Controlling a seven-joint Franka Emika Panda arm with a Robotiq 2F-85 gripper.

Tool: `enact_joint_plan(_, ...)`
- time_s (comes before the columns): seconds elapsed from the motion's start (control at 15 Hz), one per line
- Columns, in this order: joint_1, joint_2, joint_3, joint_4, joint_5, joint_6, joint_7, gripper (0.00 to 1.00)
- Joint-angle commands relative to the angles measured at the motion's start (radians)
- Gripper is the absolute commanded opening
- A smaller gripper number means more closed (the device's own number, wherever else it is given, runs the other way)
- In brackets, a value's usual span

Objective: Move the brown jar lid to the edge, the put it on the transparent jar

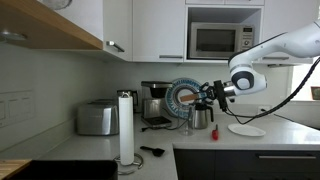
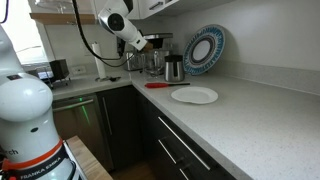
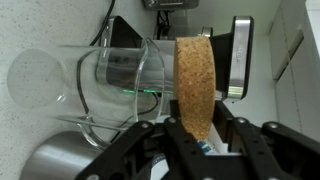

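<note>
My gripper lowers the brown jar lid (image 3: 195, 75) slightly onto the transparent jar's rim next, since a small gap separates the lid from the jar's opening.
My gripper (image 3: 195, 128) is shut on the brown jar lid (image 3: 195, 75), a cork disc seen edge-on between the black fingers. The transparent jar (image 3: 105, 75) is right beside the lid in the wrist view, its open mouth facing the lid's flat side with a small gap. In both exterior views the gripper (image 1: 208, 97) (image 2: 150, 46) hangs above the back of the counter, over the transparent jar and beside the steel kettle (image 1: 203, 117) (image 2: 174, 68). The jar is hard to make out there. The counter's front edge (image 1: 250, 149) is well away from the gripper.
A white plate (image 1: 246, 130) (image 2: 194, 95) lies on the counter near a red utensil (image 2: 160, 84). A blue patterned plate (image 1: 184, 97) (image 2: 205, 50) leans on the back wall. A paper towel roll (image 1: 126, 127), a toaster (image 1: 97, 118) and a coffee machine (image 1: 155, 103) stand further along.
</note>
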Motion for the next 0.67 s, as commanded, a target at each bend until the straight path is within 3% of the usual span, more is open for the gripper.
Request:
enact_joint_plan(0.0, -0.005, 0.037, -0.002, 0.02, -0.014, 0.013, -0.002, 0.12)
enact_joint_plan(0.6, -0.005, 0.09, 0.002, 0.074, -0.038, 0.056, -0.013, 0.12)
